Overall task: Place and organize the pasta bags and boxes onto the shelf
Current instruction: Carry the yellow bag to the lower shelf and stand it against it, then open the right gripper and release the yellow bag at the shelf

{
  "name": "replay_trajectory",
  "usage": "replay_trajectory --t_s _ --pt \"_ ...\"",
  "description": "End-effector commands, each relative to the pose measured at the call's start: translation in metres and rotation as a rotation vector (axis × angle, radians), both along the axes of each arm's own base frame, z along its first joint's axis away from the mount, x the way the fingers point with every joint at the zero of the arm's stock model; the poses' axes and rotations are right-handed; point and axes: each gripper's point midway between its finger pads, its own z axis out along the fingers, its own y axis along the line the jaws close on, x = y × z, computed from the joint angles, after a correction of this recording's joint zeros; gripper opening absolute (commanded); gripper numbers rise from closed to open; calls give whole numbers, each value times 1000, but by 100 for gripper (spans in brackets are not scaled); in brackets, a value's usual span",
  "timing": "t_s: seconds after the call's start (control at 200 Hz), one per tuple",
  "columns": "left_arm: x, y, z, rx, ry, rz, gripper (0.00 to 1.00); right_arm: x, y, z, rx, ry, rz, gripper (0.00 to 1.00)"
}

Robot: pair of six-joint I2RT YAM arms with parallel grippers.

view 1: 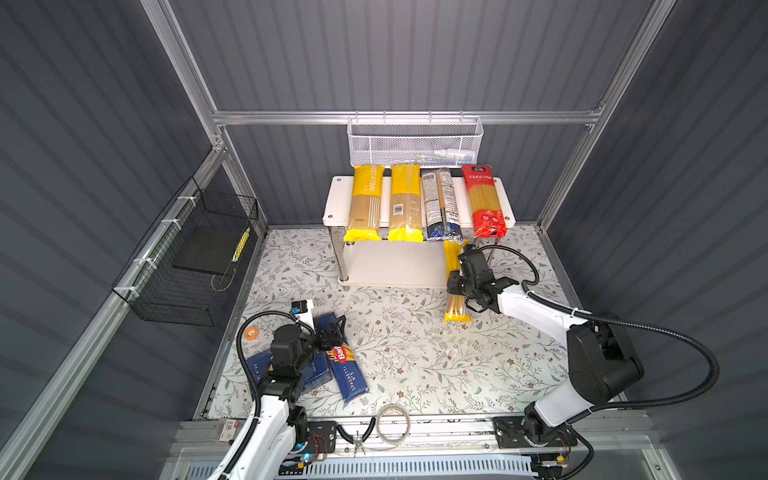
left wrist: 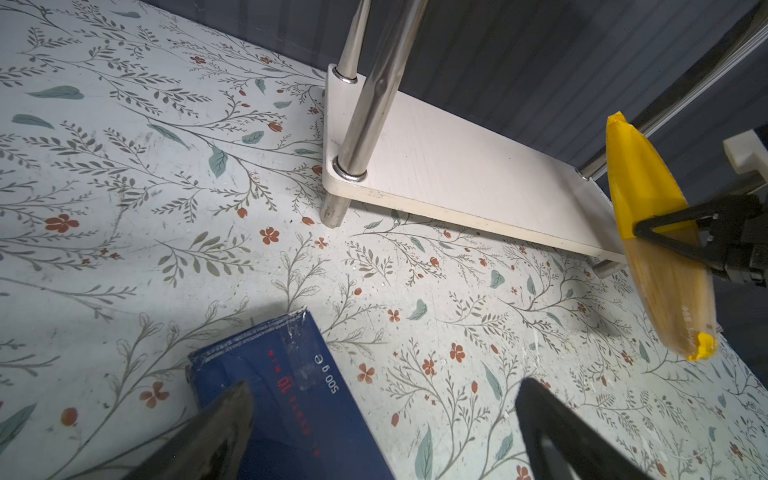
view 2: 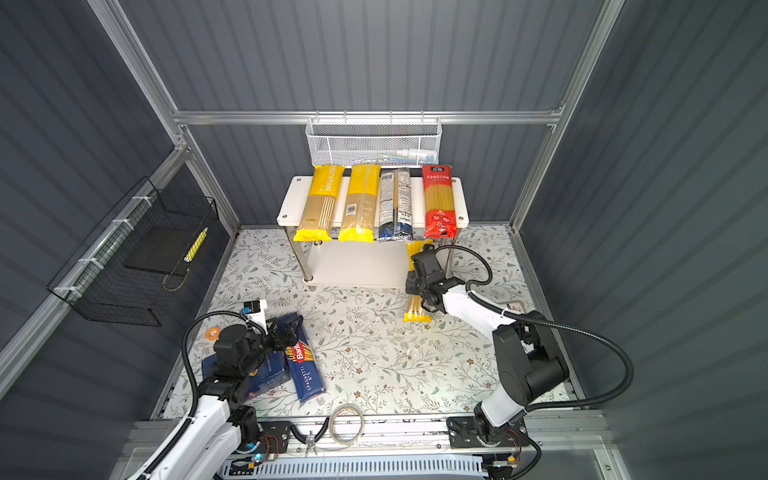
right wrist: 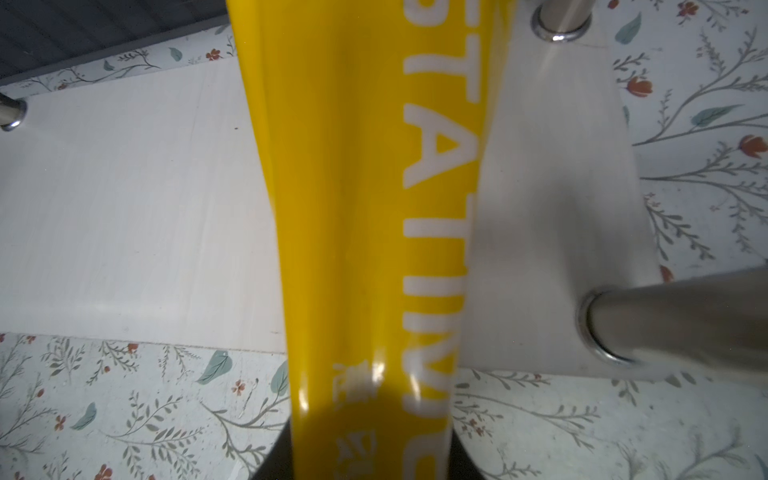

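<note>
Only the bag's far part is over the lower board, outward of and below my right gripper, so my right gripper should next push outward, lower and let go.
The white shelf (view 1: 336, 199) holds two yellow bags (view 1: 365, 203), a clear dark-blue-ended bag (view 1: 440, 203) and a red bag (view 1: 485, 199) on its top board. My right gripper (view 1: 459, 286) is shut on another yellow PASTATIME bag (right wrist: 365, 208). That bag is tilted, and its far end reaches over the right end of the lower board (right wrist: 145, 208). At the front left lie the SPAGHETTI box (view 1: 349, 374) and the wide box (view 1: 320, 372), partly hidden by my left arm. My left gripper (left wrist: 386, 386) hovers open over a box end (left wrist: 266, 374).
A white mesh basket (view 1: 415, 143) hangs on the back rail above the shelf. A black wire basket (view 1: 195, 257) is on the left wall. A chrome leg (right wrist: 685, 316) stands right beside the held bag. An orange tape roll (view 1: 250, 333), pliers (view 1: 357, 434) and a wire coil (view 1: 392, 424) lie near the front.
</note>
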Motion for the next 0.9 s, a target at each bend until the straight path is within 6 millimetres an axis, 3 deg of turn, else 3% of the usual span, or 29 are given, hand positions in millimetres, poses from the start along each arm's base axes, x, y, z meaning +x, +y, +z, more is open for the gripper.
replay_trajectory --t_s 0.0,0.28,0.365,0.42,0.73,0.895 --pt "2 -4 10 -12 -35 -22 100 36 -1 52 60 -178 -67 20" --pt "1 -4 10 -13 -37 -21 100 48 -7 37 40 -149 -101 28" --pt "1 -4 10 -12 -36 -21 100 51 -9 32 40 -123 -115 34" --pt "1 -4 10 -14 -34 -20 100 53 -9 31 42 -116 -116 45" --pt "1 -4 10 -13 -34 -19 100 56 -9 28 32 -96 -126 59" --pt "0 -4 10 -13 -37 -19 100 50 -10 30 44 -84 -124 72"
